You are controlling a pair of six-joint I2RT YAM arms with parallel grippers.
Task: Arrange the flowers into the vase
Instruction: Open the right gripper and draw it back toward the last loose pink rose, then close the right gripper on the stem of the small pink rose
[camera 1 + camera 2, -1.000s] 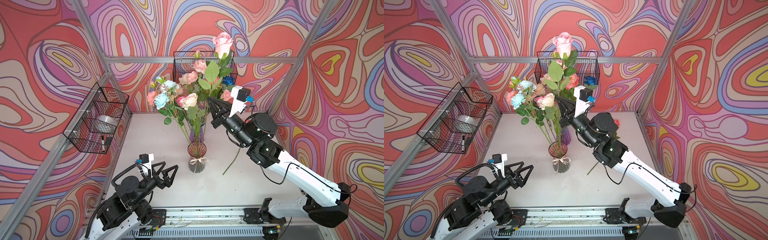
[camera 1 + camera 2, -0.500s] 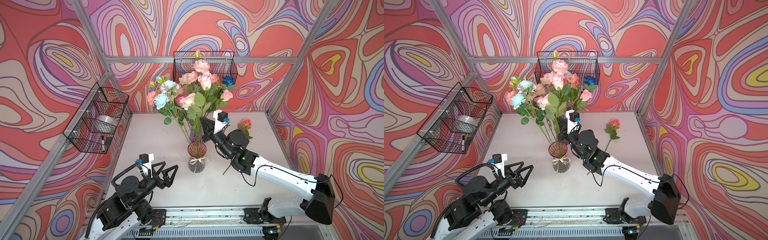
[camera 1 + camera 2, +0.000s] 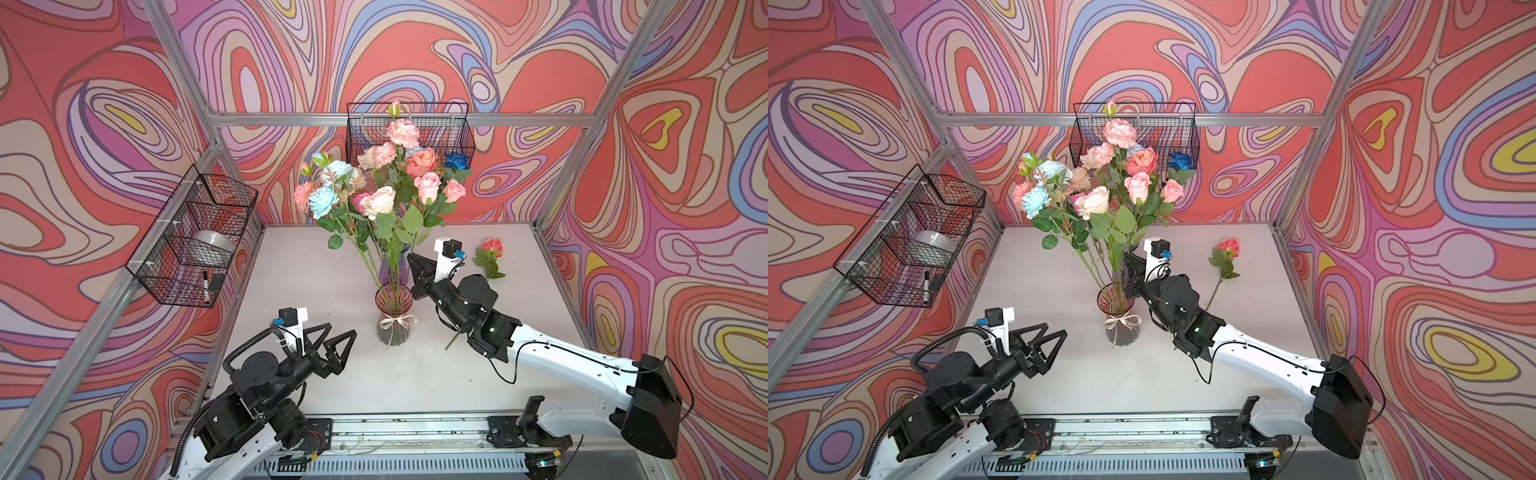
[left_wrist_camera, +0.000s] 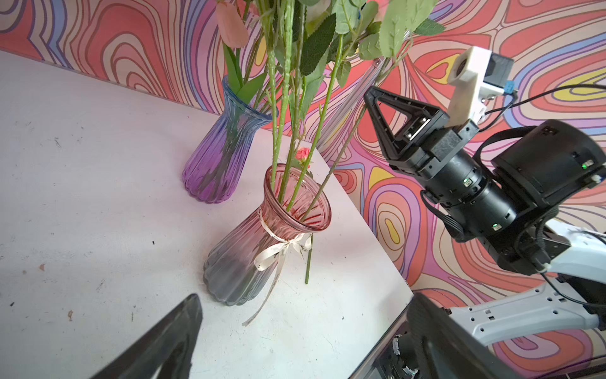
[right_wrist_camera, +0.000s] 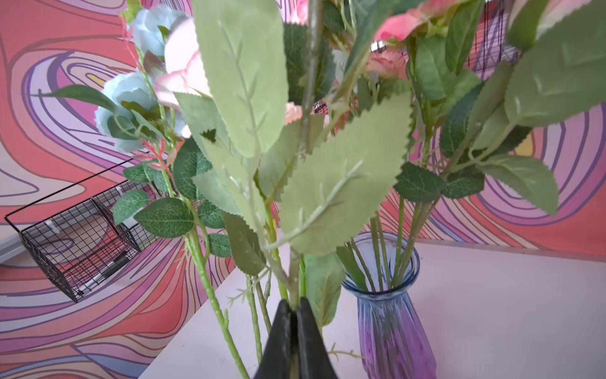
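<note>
The right gripper lowers toward the pink glass vase's opening [image 3: 394, 298] next and releases the green stem there, because the stem's lower end already stands inside the vase's rim.
The pink glass vase [image 3: 392, 316] [image 3: 1119, 320] [image 4: 262, 236] with a white ribbon stands mid-table and holds several flowers [image 3: 378, 199] [image 3: 1096, 199]. My right gripper [image 3: 410, 257] [image 4: 369, 93] [image 5: 296, 303] is shut on the green stem of a pink rose [image 3: 428, 187] just above and to the right of the vase's rim. The stem runs down into the vase's mouth. One more pink rose [image 3: 492, 247] [image 3: 1228, 247] lies on the table at the right. My left gripper [image 3: 336, 345] [image 3: 1050, 340] [image 4: 305, 298] hovers open and empty to the front left of the vase.
A purple vase [image 4: 223, 157] [image 5: 390, 315] with more stems stands just behind the pink one. Wire baskets hang on the left wall [image 3: 199, 241] and the back wall [image 3: 409, 133]. The loose rose's stem [image 3: 453, 338] passes under my right arm.
My right gripper has come down and leftward with the pink rose, bringing its bloom from high above the bunch down among the others. The left arm has not moved.
</note>
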